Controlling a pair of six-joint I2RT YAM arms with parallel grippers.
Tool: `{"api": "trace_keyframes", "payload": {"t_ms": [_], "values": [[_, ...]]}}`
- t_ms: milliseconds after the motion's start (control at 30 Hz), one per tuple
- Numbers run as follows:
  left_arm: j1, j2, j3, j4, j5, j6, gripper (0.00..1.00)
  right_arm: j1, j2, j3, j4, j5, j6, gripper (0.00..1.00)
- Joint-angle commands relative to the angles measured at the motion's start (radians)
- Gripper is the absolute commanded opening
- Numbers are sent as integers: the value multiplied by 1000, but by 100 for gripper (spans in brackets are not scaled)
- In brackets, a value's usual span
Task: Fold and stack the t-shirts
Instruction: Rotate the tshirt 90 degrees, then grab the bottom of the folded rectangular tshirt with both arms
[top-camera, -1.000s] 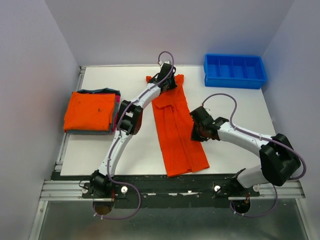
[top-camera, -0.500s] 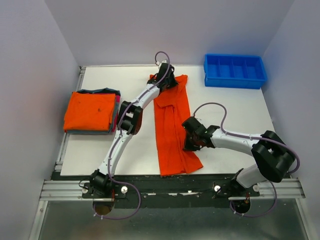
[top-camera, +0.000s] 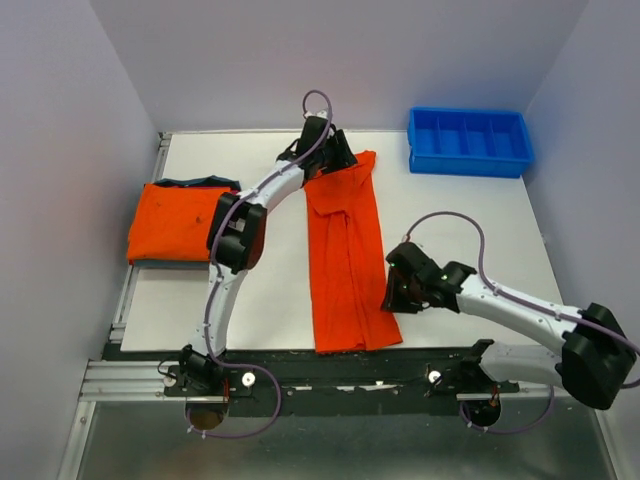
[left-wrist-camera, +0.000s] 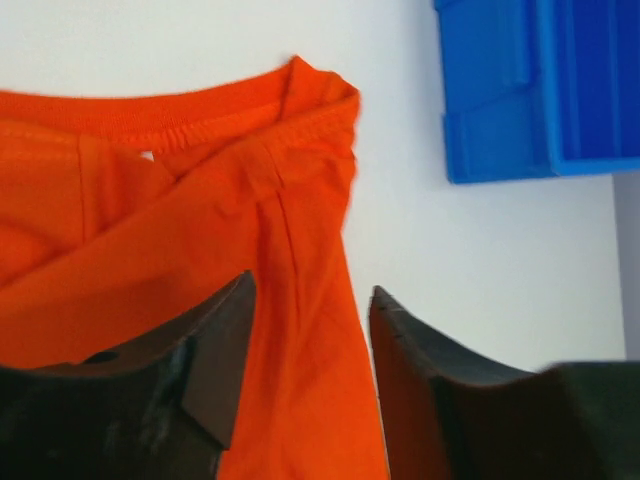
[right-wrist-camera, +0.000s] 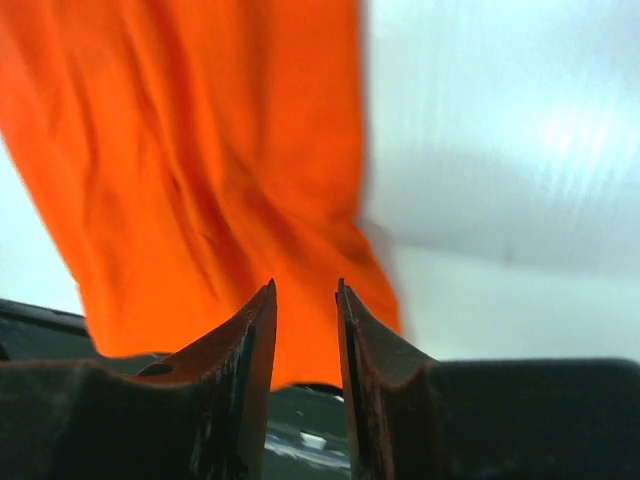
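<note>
The fingers of my right gripper are farther from the front bar than the t-shirt's hem corner on its side (top-camera: 399, 341), so the gripper should next move back toward the bar and down onto that corner.
An orange t-shirt (top-camera: 345, 260) lies folded lengthwise as a long narrow strip down the middle of the white table, collar end at the far side. My left gripper (top-camera: 337, 162) hovers over that collar end. In the left wrist view it (left-wrist-camera: 312, 290) is open, the orange cloth (left-wrist-camera: 150, 220) lying flat below the gap. My right gripper (top-camera: 392, 298) sits just right of the strip's near end. In the right wrist view it (right-wrist-camera: 305, 288) is open and holds nothing, with the shirt's hem (right-wrist-camera: 200, 150) ahead of it. A stack of folded t-shirts (top-camera: 180, 222), orange on top, rests at the table's left edge.
A blue plastic bin (top-camera: 470, 140) with dividers stands at the far right corner and shows at the upper right of the left wrist view (left-wrist-camera: 540, 90). The dark front rail (top-camera: 350, 365) runs just below the shirt's near hem. Grey walls close in the table.
Both grippers were shut on the shirt and have opened, letting it go. The shirt's near end swung left and it now lies as a straighter strip. The right arm pulled back to the right.
</note>
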Motion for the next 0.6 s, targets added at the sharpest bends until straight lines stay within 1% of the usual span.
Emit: {"api": "trace_keyframes", "payload": {"t_ms": [0,33,67,133,267,333,433,500,567], "values": [[-22,-476,-298,-51,18,69,69,7,-121,-112,-143,-14,7,39],[-35,-556,-415,-77,-15,62,74,9,-142,-137,-153,-22,3,39],[-52,-646,-513,-97,-57,62,76,11,-164,-158,-157,-25,6,40],[-100,-800,-735,-117,-140,42,76,17,-195,-198,-164,-25,14,41],[-164,-1071,-1114,-97,-193,-62,75,23,-207,-240,-127,-92,10,41],[-198,-1177,-1256,-108,-189,-108,74,26,-205,-254,-107,-108,15,40],[-285,-1323,-1411,-147,-212,-199,73,27,-204,-265,-110,-124,12,33],[-348,-1382,-1479,-186,-217,-276,71,30,-214,-275,-99,-164,14,30],[-400,-1419,-1522,-233,-221,-335,69,32,-234,-298,-69,-209,20,31]]}}
